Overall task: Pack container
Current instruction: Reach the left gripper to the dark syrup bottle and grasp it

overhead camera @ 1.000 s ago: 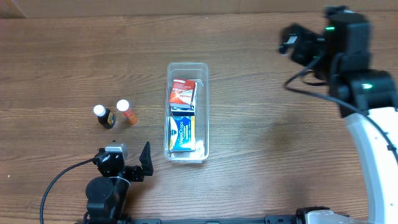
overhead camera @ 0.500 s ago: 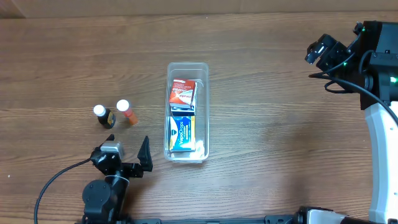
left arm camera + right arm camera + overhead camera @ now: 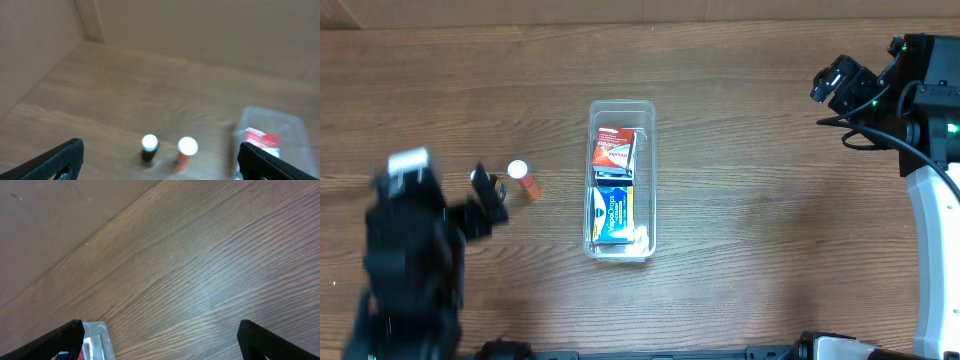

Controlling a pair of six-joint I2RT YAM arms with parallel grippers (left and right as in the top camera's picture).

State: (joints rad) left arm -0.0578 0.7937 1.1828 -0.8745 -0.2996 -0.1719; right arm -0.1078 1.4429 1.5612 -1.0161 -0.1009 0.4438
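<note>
I need to lower the open fingers of my left gripper around the dark bottle's cap and close them. The bottle stands upright below that gripper, with its white cap (image 3: pixel 474 175) (image 3: pixel 149 142) facing up.
The clear container (image 3: pixel 647 180) lies at the table's middle, long side running front to back. It holds a red box (image 3: pixel 615 150) at the far end and a blue box (image 3: pixel 613 213) at the near end. An orange bottle (image 3: pixel 525 182) with a white cap stands to its left. A dark bottle (image 3: pixel 480 180) beside it is mostly hidden by my blurred left arm. The left wrist view shows the dark bottle (image 3: pixel 149 148), the orange bottle (image 3: pixel 186 151) and the container (image 3: pixel 295 127) ahead. My left gripper (image 3: pixel 488 202) (image 3: pixel 160 167) is open and empty. My right gripper (image 3: pixel 833 80) (image 3: pixel 160 335) is open and empty, far right.
The right wrist view shows bare wood and a corner of the container (image 3: pixel 95 337) at lower left. A wall or board runs along the table's far edge (image 3: pixel 200 35). The left arm's body (image 3: pixel 410 260) covers the front left of the table.
My left arm has swung up and to the left, toward the two bottles, and is blurred with motion. My right arm pulled back to the right a second ago and has since held still.
</note>
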